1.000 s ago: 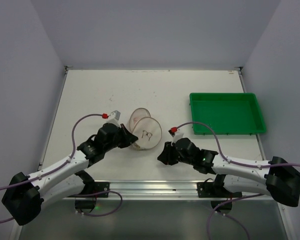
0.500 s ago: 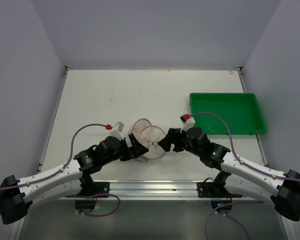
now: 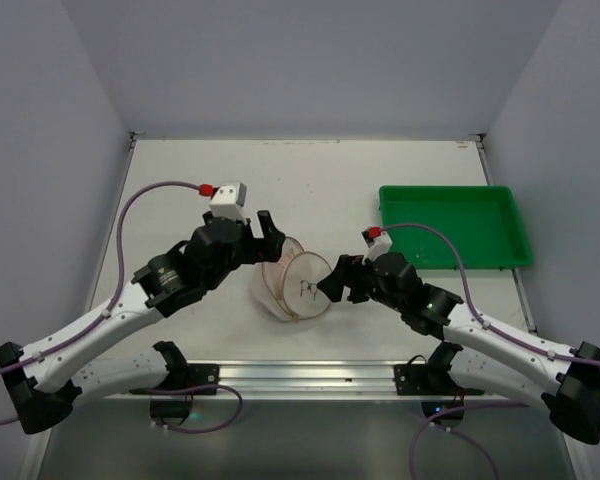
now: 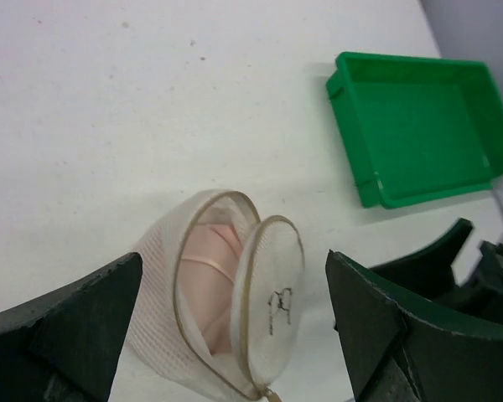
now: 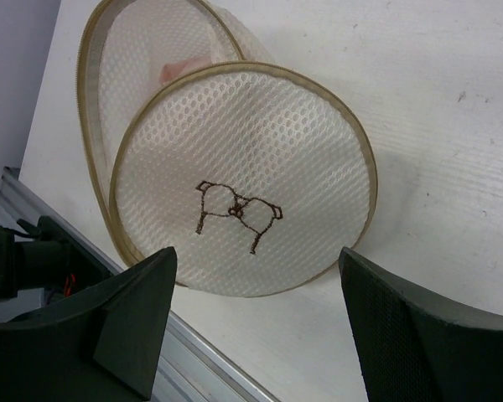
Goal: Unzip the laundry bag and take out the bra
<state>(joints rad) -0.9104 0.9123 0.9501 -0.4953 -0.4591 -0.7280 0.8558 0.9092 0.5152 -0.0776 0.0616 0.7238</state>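
The upper curve of the laundry bag body's beige rim (image 4: pixel 192 217) is below my left gripper and stands clear of the lid there, so I will lower the gripper's open fingers onto it next.
The laundry bag (image 3: pixel 293 282) stands on its edge on the table between my two grippers. Its beige zip rim is undone and the flat lid (image 4: pixel 273 303) with the black bra sketch (image 5: pixel 235 211) hangs ajar. Pink bra (image 4: pixel 203 280) fabric shows through the gap. My left gripper (image 3: pixel 263 240) hovers above the bag's left side, open, with the bag seen between its fingers (image 4: pixel 84 314) but apart from them. On the bag's right, the right gripper (image 3: pixel 332 278) faces the lid, open and holding nothing; its fingers (image 5: pixel 138 314) stay just short of the mesh.
A green rectangular tray (image 3: pixel 454 227) lies at the right of the table. The metal rail (image 5: pixel 193 360) of the table's near edge runs close below the bag. Grey walls enclose the table on three sides.
The left gripper opened, let go of the bag and rose up and back. The right gripper moved up to the bag's right side and opened. The lid now hangs ajar.
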